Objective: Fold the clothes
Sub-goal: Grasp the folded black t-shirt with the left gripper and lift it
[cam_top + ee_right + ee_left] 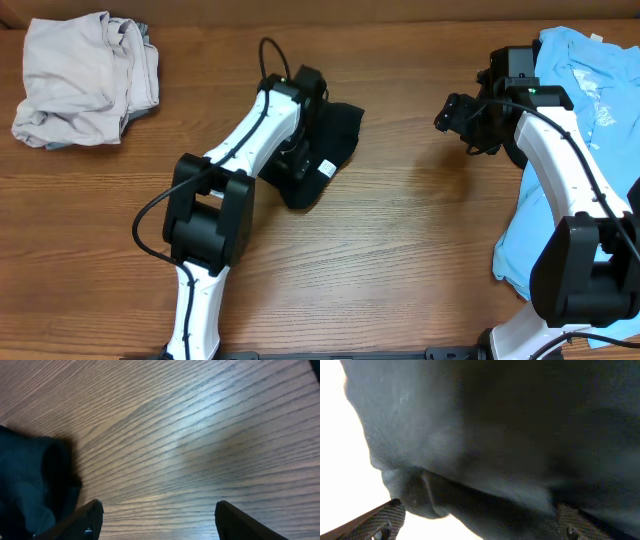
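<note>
The black garment's exposed edge borders open wood, so my left gripper next needs to slide across to it, to the right in the overhead view, and close.
A crumpled black garment [335, 135] lies in the middle of the wooden table. My left gripper [297, 152] is down on it, jaws wide apart, and dark cloth [510, 435] fills the left wrist view and lies between the fingers [480, 522]. My right gripper [450, 112] is open and empty, hovering over bare wood to the right of the black garment. Its fingers [159, 522] frame bare table, and an edge of the black garment [30, 480] shows at the left of the right wrist view.
A bunched beige garment [85, 80] lies at the far left corner. A light blue shirt [590, 110] is spread along the right edge, under my right arm. Bare wood table [400, 260] lies between and in front of the arms.
</note>
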`<state>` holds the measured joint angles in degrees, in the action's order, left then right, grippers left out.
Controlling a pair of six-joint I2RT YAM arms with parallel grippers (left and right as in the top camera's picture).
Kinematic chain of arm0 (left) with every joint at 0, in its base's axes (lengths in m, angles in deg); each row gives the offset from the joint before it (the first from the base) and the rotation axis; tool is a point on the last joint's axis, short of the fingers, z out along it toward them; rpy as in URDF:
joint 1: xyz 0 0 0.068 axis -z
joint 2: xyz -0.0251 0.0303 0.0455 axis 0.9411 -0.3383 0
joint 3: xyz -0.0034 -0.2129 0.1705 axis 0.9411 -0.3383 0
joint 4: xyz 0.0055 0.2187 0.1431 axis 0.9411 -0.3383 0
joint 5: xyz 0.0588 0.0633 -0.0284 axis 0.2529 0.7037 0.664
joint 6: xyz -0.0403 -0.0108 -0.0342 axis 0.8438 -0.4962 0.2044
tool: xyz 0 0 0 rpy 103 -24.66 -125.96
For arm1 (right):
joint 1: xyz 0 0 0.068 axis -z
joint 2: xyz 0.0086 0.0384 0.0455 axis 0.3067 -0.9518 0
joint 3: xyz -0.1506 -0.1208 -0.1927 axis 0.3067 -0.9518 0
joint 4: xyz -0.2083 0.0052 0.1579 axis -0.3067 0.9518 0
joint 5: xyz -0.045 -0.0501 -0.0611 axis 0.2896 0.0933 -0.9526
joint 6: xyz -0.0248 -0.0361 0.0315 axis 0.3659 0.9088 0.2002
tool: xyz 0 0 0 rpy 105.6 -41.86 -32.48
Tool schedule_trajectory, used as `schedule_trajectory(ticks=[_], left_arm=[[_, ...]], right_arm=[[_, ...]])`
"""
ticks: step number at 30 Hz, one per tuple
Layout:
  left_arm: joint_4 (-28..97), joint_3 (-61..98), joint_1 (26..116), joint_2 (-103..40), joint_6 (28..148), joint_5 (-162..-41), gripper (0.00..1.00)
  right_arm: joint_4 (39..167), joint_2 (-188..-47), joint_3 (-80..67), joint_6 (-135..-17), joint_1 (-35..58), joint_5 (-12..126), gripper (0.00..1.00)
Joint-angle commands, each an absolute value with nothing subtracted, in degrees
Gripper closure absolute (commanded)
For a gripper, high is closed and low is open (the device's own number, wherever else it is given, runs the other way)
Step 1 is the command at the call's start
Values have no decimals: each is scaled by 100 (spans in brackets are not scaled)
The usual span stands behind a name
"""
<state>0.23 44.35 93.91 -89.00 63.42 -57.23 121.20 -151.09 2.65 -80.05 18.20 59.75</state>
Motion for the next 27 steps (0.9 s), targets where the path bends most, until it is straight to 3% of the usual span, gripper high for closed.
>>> schedule_trajectory(ticks=[1,9,27], left_arm=[[-362,5368,9632,-8795,5717,-6851,0],[-539,5397,10123,-8791,5717,-7270,0],[1819,3666,10263,-8791,5765,-6953,2]], right_arm=[[12091,-14997,381,-7984,1835,5919,25],[12093,-14997,379,-7981,1835,5914,24],[12115,-14997,379,-7981,1835,5899,23]])
